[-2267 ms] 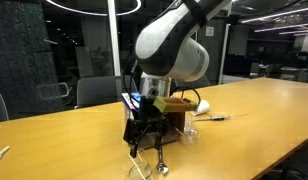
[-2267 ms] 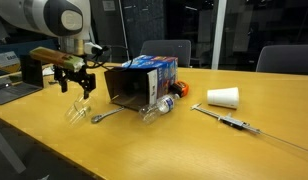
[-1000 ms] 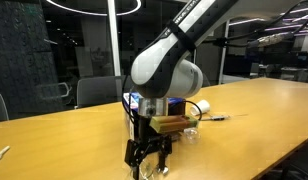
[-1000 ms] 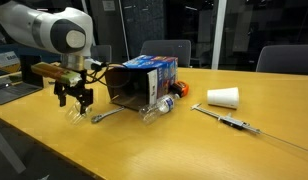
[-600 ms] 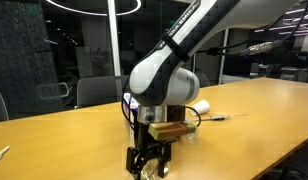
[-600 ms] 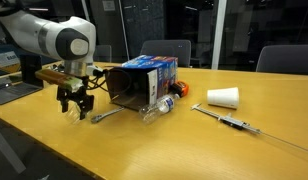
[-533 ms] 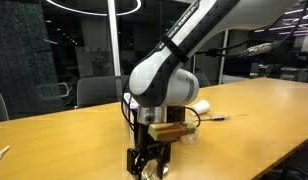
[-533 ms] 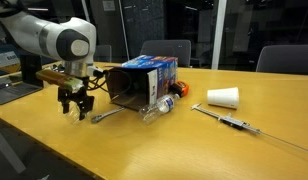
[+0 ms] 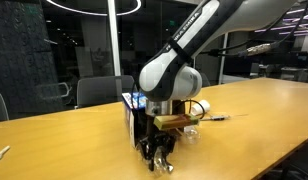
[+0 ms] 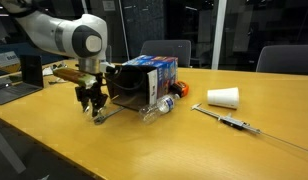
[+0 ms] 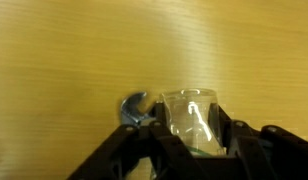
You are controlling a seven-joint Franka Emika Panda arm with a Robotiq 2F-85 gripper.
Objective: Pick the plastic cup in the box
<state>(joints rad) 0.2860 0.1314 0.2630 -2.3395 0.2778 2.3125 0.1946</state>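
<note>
The blue box's opening (image 10: pixel 132 87) is beside my gripper. My gripper needs to carry the clear plastic cup across the table into that opening next and let the cup go.
In the wrist view the clear plastic cup (image 11: pixel 189 112) sits between my gripper (image 11: pixel 194 142) fingers, which are shut on its walls. A metal wrench (image 11: pixel 134 105) lies on the wood just beside it. In both exterior views my gripper (image 10: pixel 94 104) (image 9: pixel 157 154) hangs low over the table, next to the open brown mouth of the blue box (image 10: pixel 142 80). The box lies on its side, and the arm partly hides the box (image 9: pixel 130 101) from the opposite camera. In the exterior views the cup shows as shiny clear plastic between the gripper fingers.
A wrench (image 10: pixel 106 115) lies under the gripper and a plastic bottle (image 10: pixel 164 105) rests against the box. Further along the table are a white opaque cup (image 10: pixel 223 97) and a thin pen-like tool (image 10: pixel 231 121). A laptop (image 10: pixel 9 90) sits at the far end.
The jaws have gone from wide open to shut on the clear cup. The gripper has come down to the cup, moving a little toward the box's open mouth.
</note>
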